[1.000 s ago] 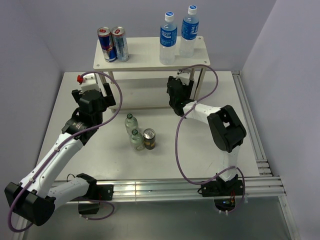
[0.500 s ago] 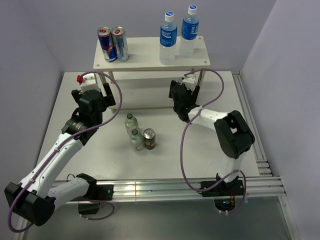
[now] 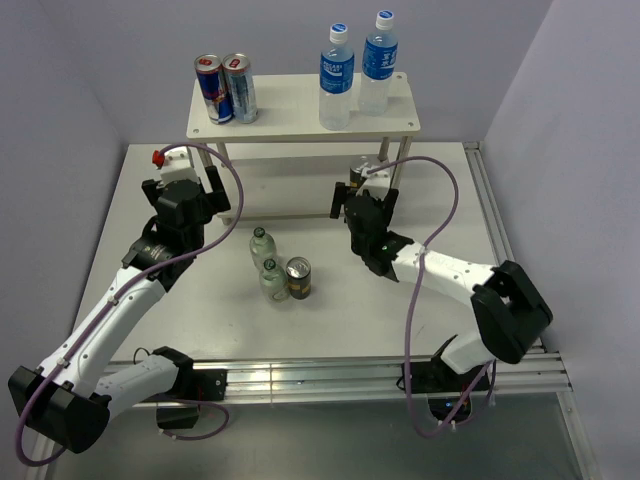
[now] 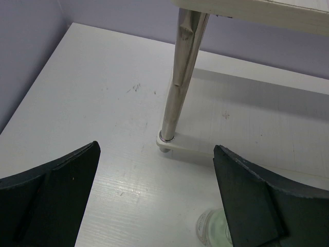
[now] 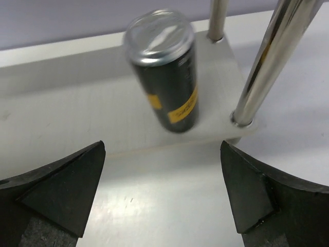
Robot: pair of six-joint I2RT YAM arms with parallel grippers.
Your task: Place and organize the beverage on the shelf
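The second dark can (image 3: 299, 278) stands back of the shelf (image 3: 290, 110), to the left in the top view, so my right gripper should swing back from there to the can next.
The cream shelf (image 3: 290, 110) holds two blue-labelled bottles (image 3: 337, 75) on its top board at the right. A dark silver-topped can (image 5: 164, 67) stands upright on the lower board (image 5: 77, 113) by the right front leg; it also shows from above (image 3: 357, 176). My right gripper (image 5: 162, 149) is open and empty just in front of it (image 3: 365, 202). Two green-capped bottles (image 3: 262, 243) (image 3: 272, 278) and a second dark can (image 3: 298, 277) stand on the table. My left gripper (image 3: 185, 192) is open and empty near the shelf's left front leg (image 4: 180, 77).
Two tall blue-and-silver cans (image 3: 225, 88) stand on the top board's left end. The left wrist view shows one small bottle's edge (image 4: 211, 229) partly behind my right finger. Walls close the left, back and right. A rail (image 3: 500, 250) runs along the table's right side.
My right gripper has drawn back from under the shelf toward the near side, leaving the dark can standing on the lower board. The left arm has not moved.
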